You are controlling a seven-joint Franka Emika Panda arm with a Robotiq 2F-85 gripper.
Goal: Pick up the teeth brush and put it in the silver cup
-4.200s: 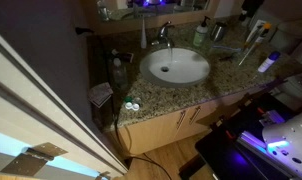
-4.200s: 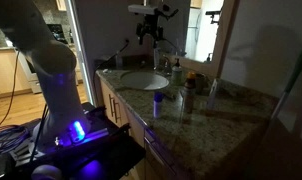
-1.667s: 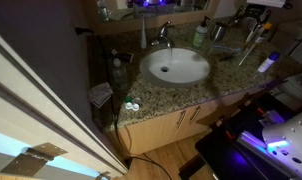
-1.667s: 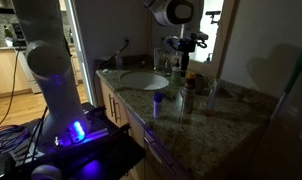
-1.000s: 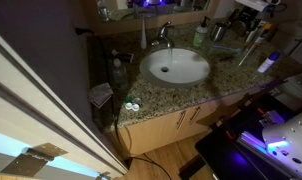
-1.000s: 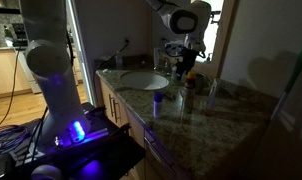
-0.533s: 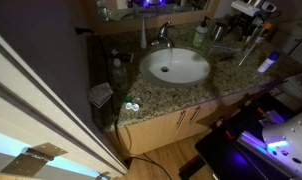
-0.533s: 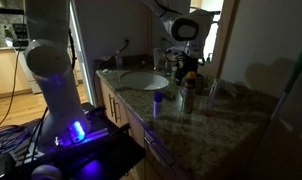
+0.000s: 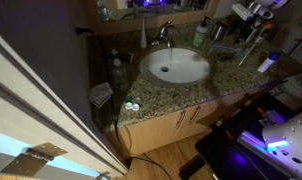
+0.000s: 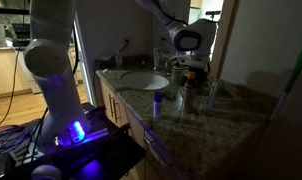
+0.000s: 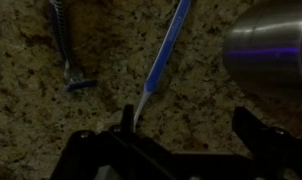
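Observation:
The robot should lower its gripper and move it toward the razor, so that the toothbrush's thin pale end comes between the gripper's fingers.
In the wrist view a blue toothbrush lies slantwise on the speckled granite counter. Its lower end reaches my left finger. The silver cup, a shiny dark-grey tumbler, stands at the upper right, apart from the brush. My gripper is open and empty just above the counter, with the brush's lower end between the fingers, close to the left one. In an exterior view the gripper hangs over the counter beside the sink, above the toothbrush, with the cup near it. In an exterior view it is low over the counter.
A blue-handled razor lies left of the brush. The white sink with its faucet fills the counter's middle. A green soap bottle stands behind it. A blue-capped item lies near the counter's front edge.
The arm has swung from higher up to the counter's end beside the sink and come down over the toothbrush. The toothbrush and cup have not moved.

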